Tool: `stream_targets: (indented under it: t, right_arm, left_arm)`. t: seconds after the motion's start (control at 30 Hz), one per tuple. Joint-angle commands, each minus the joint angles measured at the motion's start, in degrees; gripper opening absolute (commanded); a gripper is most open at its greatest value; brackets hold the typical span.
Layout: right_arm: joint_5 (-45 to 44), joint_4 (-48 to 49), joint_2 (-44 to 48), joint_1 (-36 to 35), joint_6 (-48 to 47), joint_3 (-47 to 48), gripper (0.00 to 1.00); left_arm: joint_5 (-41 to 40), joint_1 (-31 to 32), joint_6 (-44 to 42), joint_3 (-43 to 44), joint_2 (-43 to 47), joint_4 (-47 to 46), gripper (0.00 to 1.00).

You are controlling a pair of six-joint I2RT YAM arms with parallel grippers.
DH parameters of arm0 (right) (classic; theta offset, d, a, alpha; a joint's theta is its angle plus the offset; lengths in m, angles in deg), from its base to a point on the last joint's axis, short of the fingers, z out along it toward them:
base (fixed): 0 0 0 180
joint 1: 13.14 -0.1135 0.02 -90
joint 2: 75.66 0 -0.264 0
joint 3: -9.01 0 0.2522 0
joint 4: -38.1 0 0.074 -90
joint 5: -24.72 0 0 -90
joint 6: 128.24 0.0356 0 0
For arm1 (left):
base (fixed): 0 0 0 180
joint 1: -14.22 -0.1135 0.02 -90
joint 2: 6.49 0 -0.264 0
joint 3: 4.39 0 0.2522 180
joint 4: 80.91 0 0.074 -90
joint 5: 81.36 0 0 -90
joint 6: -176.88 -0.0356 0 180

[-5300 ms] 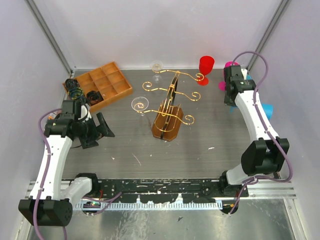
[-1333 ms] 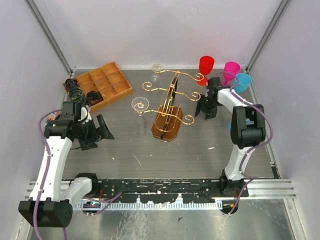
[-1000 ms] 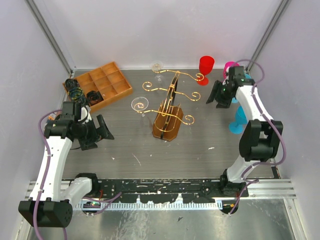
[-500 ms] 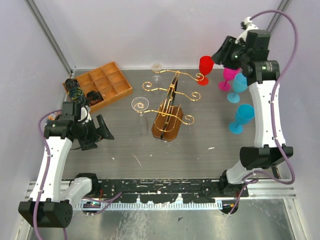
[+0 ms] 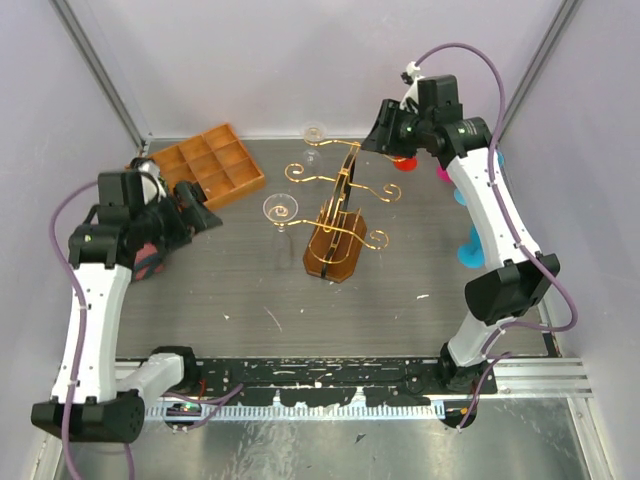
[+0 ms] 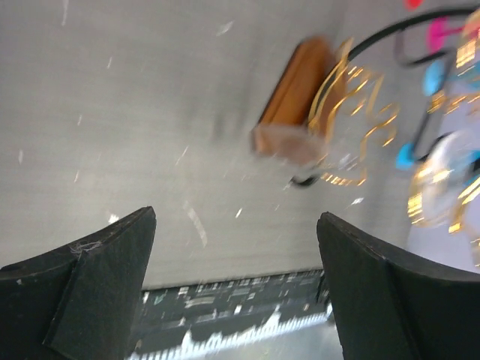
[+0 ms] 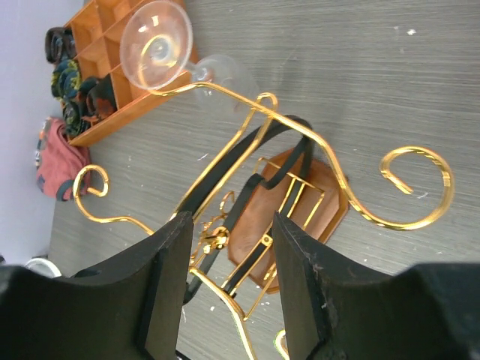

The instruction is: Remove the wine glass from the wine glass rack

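Observation:
The far glass's round foot (image 5: 312, 131) is farther outward than the robot's left gripper and to the gripper's right in the top view, so the left gripper will reach outward and across onto the free edge of the foot.
The gold wire wine glass rack (image 5: 336, 212) stands mid-table on its amber-brown base (image 5: 333, 255). One clear wine glass (image 5: 279, 210) hangs on its left arm, another (image 5: 315, 134) on its far arm. My right gripper (image 5: 383, 138) is open and empty, raised over the rack's back right. In the right wrist view the rack (image 7: 300, 142) lies below my open gripper (image 7: 229, 255), and a clear glass (image 7: 160, 36) hangs at the top. My left gripper (image 5: 200, 205) is open and empty, left of the rack. The left wrist view is blurred; the rack (image 6: 296, 105) shows beyond the gripper (image 6: 236, 285).
An orange-brown compartmented tray (image 5: 225, 160) with dark coiled items sits at the back left, also in the right wrist view (image 7: 97, 64). A red glass (image 5: 405, 162) and a blue glass (image 5: 468, 250) show partly behind my right arm. A red-black object (image 5: 148, 262) lies under my left arm.
My right arm has swung from the coloured glasses at the right, up and left to above the rack's back right. My left arm has lifted and turned toward the rack.

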State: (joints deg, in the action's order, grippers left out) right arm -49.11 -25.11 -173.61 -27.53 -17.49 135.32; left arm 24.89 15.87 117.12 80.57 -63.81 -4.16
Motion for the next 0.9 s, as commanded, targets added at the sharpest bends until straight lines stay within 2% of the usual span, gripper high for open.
stream_targets:
  t: [0.0, 0.17, 0.23, 0.37, 0.63, 0.73, 0.87]
  right_arm:
    - [1.0, 4.2, 3.2, -1.5, 1.5, 1.3, 0.52]
    - [1.3, 2.9, 2.3, -1.6, 0.4, 3.7, 0.52]
    - [1.1, 2.1, 1.8, -1.6, 0.0, 5.5, 0.52]
    - [1.5, 1.2, 1.7, -1.6, -0.6, 7.7, 0.53]
    - [-0.5, 0.9, 5.4, -1.5, -1.5, 5.7, 0.56]
    - [-0.5, -0.1, 5.7, -0.9, -1.9, 5.9, 0.56]
    - [0.7, -0.7, 6.6, -0.5, -1.9, 6.4, 0.56]
  left_arm:
    - [2.2, -0.2, 5.0, 9.0, -7.7, -14.8, 0.93]
    - [6.8, -0.2, 11.3, 18.2, -23.2, -27.0, 0.88]
    - [9.7, 0.1, 12.8, 23.5, -30.5, -29.0, 0.84]
    - [12.2, 3.3, 13.3, 36.1, -43.4, -28.0, 0.81]
    - [13.4, 9.3, 11.6, 64.6, -64.2, -21.3, 0.85]
    - [13.8, 10.8, 13.1, 65.7, -66.8, -24.6, 0.83]
    - [12.3, 13.4, 12.1, 68.8, -70.3, -24.2, 0.79]
